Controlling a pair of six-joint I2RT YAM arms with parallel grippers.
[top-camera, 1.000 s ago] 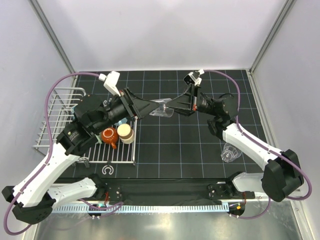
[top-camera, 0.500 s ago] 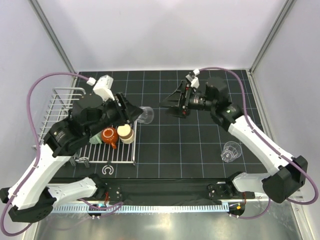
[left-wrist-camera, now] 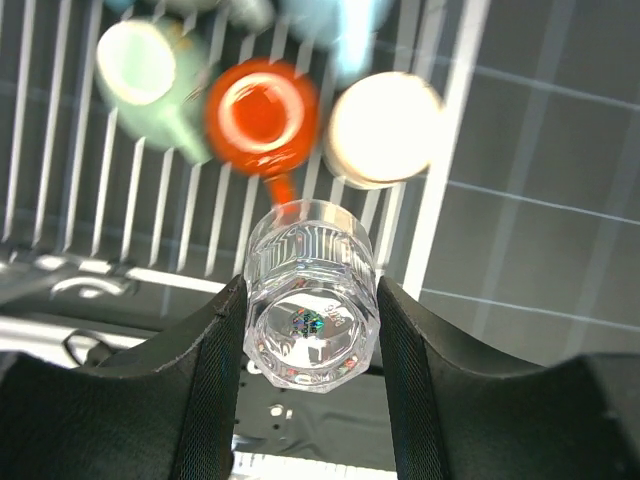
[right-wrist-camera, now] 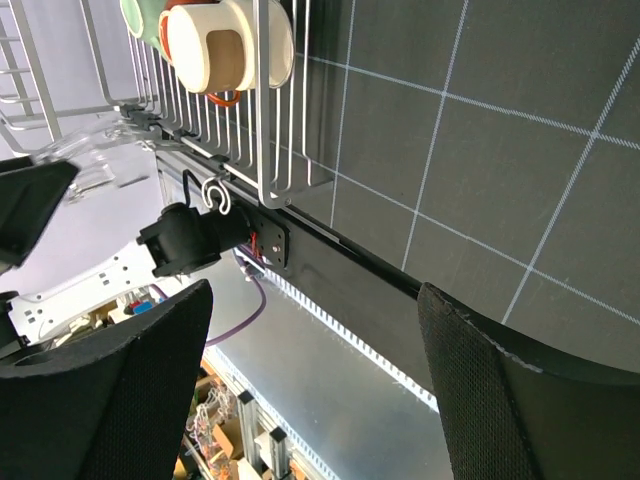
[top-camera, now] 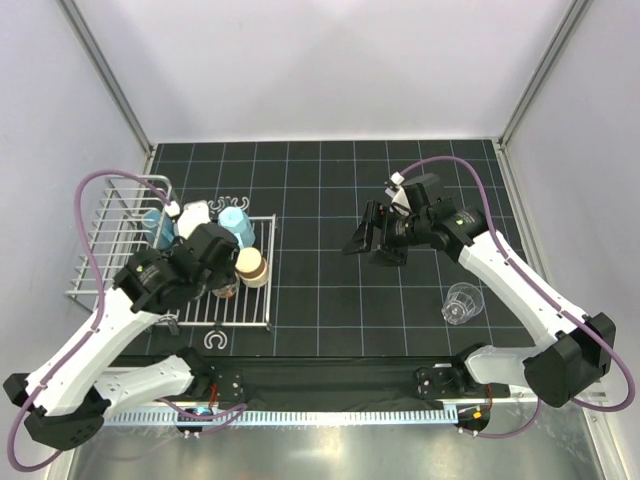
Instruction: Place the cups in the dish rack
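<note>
The clear cup comes down with my left gripper onto the bare slats point(top-camera: 203, 307) point(left-wrist-camera: 207, 208) beside the orange mug's handle for release next, since that open spot lies below the gripper.
My left gripper point(left-wrist-camera: 310, 300) is shut on a clear cup point(left-wrist-camera: 310, 305), its base toward the camera, above the slatted part of the dish rack point(left-wrist-camera: 440, 150). Below it on the slats stand an orange mug point(left-wrist-camera: 262, 115), a mint green cup point(left-wrist-camera: 140, 65) and a cream-inside cup point(left-wrist-camera: 383, 130). From above, the left gripper point(top-camera: 218, 272) hovers over the rack point(top-camera: 100, 240), next to a blue cup point(top-camera: 232, 225). My right gripper point(top-camera: 365, 240) is open and empty over mid-table; its wrist view shows the gripper point(right-wrist-camera: 315, 300) apart from everything. Another clear cup point(top-camera: 460, 303) stands on the table at the right.
A second blue cup point(top-camera: 155, 225) sits in the raised basket part. A small hook point(top-camera: 213, 341) lies in front of the rack's near edge. The dark gridded mat point(top-camera: 330, 300) spreads between the rack and the right clear cup.
The right gripper let go of the clear cup, opened and drew back to the right. The left arm carried the cup from mid-table to above the rack slats.
</note>
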